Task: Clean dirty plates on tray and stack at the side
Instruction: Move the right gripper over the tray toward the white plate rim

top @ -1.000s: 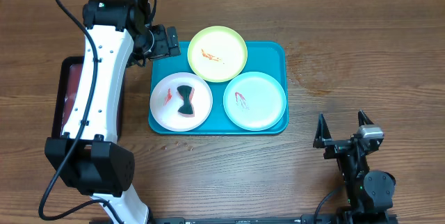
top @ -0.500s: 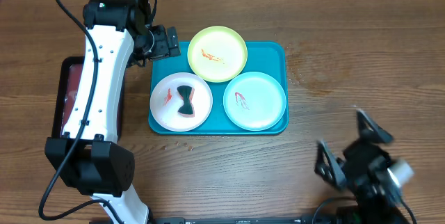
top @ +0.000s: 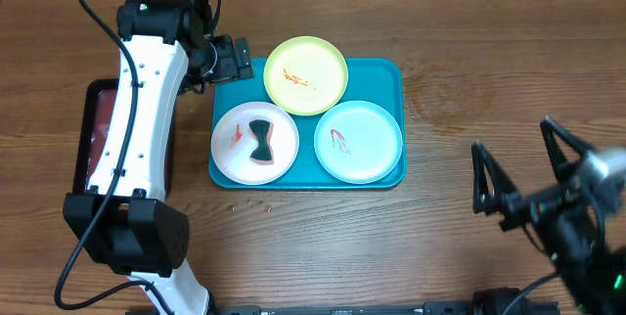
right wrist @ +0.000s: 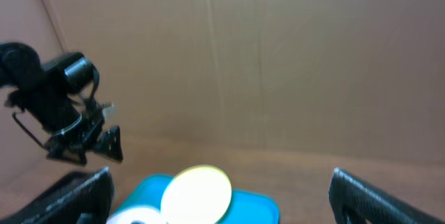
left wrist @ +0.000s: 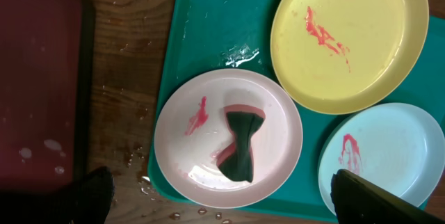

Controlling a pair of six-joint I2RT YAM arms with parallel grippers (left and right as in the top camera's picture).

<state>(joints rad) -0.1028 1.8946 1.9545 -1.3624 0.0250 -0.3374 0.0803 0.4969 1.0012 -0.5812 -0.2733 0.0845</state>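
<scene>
The left gripper moves down onto the bow-shaped sponge on the white plate next, fingers on either side of its middle (top: pixel 261 141) (left wrist: pixel 242 142).
The teal tray (top: pixel 381 68) holds three plates. The yellow-green plate (top: pixel 306 75) is at the back with a red smear. The white plate (top: pixel 255 142) at front left carries a red smear and a dark bow-shaped sponge (top: pixel 260 140). The pale mint-blue plate (top: pixel 358 141) at front right has a red smear. My left gripper (top: pixel 238 61) hovers open and empty above the tray's back left corner; in the left wrist view (left wrist: pixel 219 195) its fingers straddle the white plate (left wrist: pixel 271 123). My right gripper (top: pixel 518 168) is open and empty, raised at the right of the tray.
A dark-red, black-rimmed tray (top: pixel 96 144) lies left of the teal tray, under the left arm. Water drops lie on the wood (left wrist: pixel 139 175) between the two trays. Bare wooden table lies right of and in front of the teal tray.
My right arm has risen from its rest pose at the front right and swung its open gripper up and rightward. The left arm and the plates have not moved.
</scene>
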